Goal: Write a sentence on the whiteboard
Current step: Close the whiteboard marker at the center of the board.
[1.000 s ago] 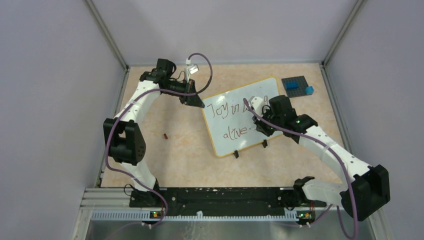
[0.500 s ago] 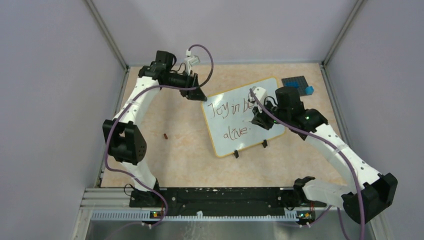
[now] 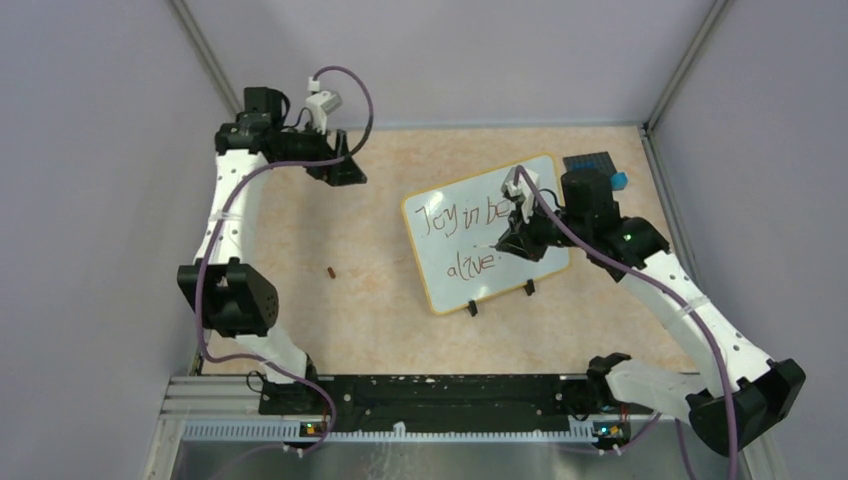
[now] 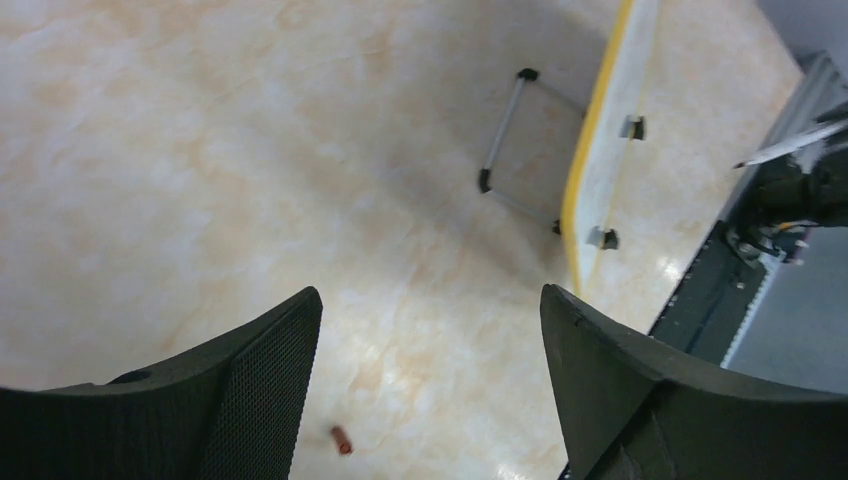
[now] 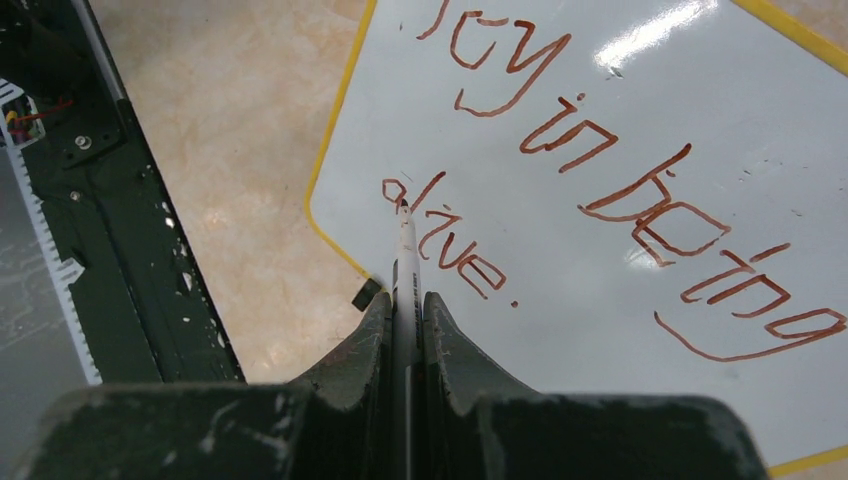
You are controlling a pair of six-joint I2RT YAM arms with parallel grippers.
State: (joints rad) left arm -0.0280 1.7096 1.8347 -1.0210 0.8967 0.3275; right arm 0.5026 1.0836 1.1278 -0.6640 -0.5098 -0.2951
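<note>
My left gripper moves down and back toward the base, onto the red cap on the tabletop next, as the sentence (image 3: 465, 218) is complete and the marker's tip bare.
The whiteboard (image 3: 452, 292), white with a yellow rim, stands tilted on its black feet at the table's middle. The sentence (image 3: 465, 218) reads "Joy in being" over "alive." (image 5: 455, 245) in reddish-brown. My right gripper (image 3: 514, 239) is over the board's right half, shut on a white marker (image 5: 405, 255). The marker's tip points at the "a" of "alive". My left gripper (image 3: 346, 166) hangs open and empty, far left of the board near the back wall. In the left wrist view the left gripper (image 4: 430, 300) looks down at bare table, with the whiteboard's yellow edge (image 4: 592, 150) at the upper right.
A small red cap (image 3: 331, 271) lies on the table left of the board, also seen as the red cap (image 4: 342, 440) between my left fingers. A dark blue studded plate (image 3: 590, 166) with a blue brick (image 3: 619, 181) sits at the back right. A black rail (image 3: 440, 394) runs along the near edge.
My left gripper was shut at the board's upper left corner; it has opened and swung away to the left and back. The right arm has risen, still holding the marker.
</note>
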